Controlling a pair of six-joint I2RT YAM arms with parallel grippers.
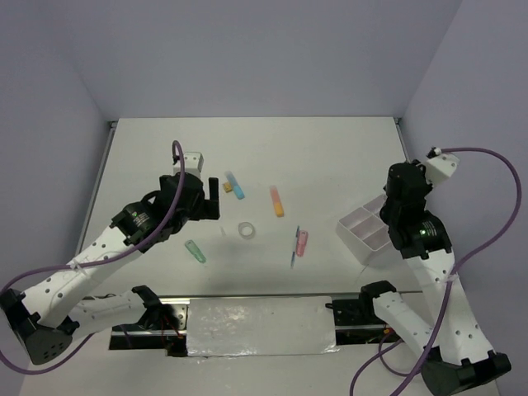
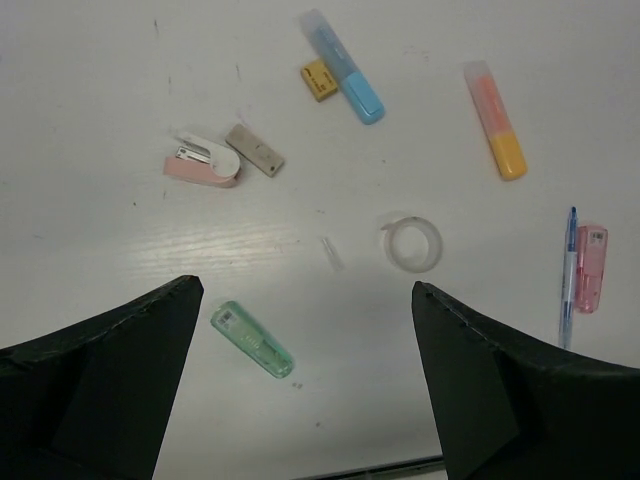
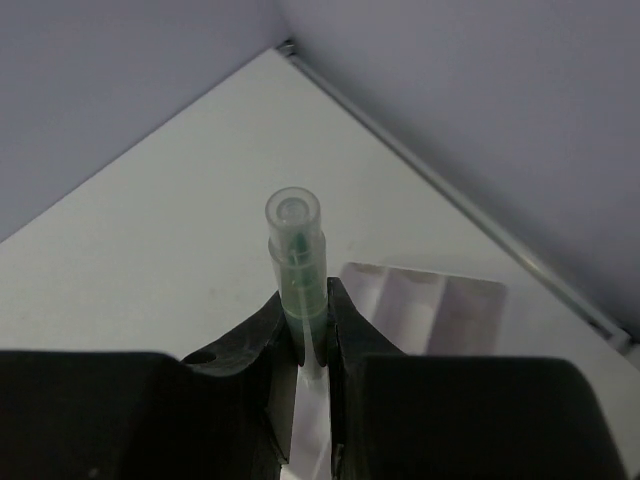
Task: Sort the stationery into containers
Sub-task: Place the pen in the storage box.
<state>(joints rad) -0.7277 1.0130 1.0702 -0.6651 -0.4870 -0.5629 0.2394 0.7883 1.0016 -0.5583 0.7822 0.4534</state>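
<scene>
I should next turn my right gripper to the right in the wrist view, go down and let go of the pen, because the tray's empty wall-side compartment [image 3: 469, 317] is below it that way.
The stationery lies loose at mid-table: a blue marker [image 2: 345, 68], a yellow eraser [image 2: 318, 79], an orange marker [image 2: 495, 118], a clear tape ring [image 2: 414, 244], a green marker [image 2: 253, 340], a blue pen [image 2: 569, 280] and a pink marker [image 2: 590, 266]. My left gripper [image 2: 305, 288] hangs open above them, nothing between its fingers, with the green marker just inside its left finger. My right gripper [image 3: 308, 300] is shut on a green pen with a clear cap [image 3: 297, 250], held above the white divided tray [image 3: 440, 300]. That tray [image 1: 367, 231] sits at the right.
A pink stapler [image 2: 203, 165] and a grey eraser [image 2: 254, 150] lie left of the blue marker. Walls close the table at the back and both sides. The table's near edge runs just below the green marker.
</scene>
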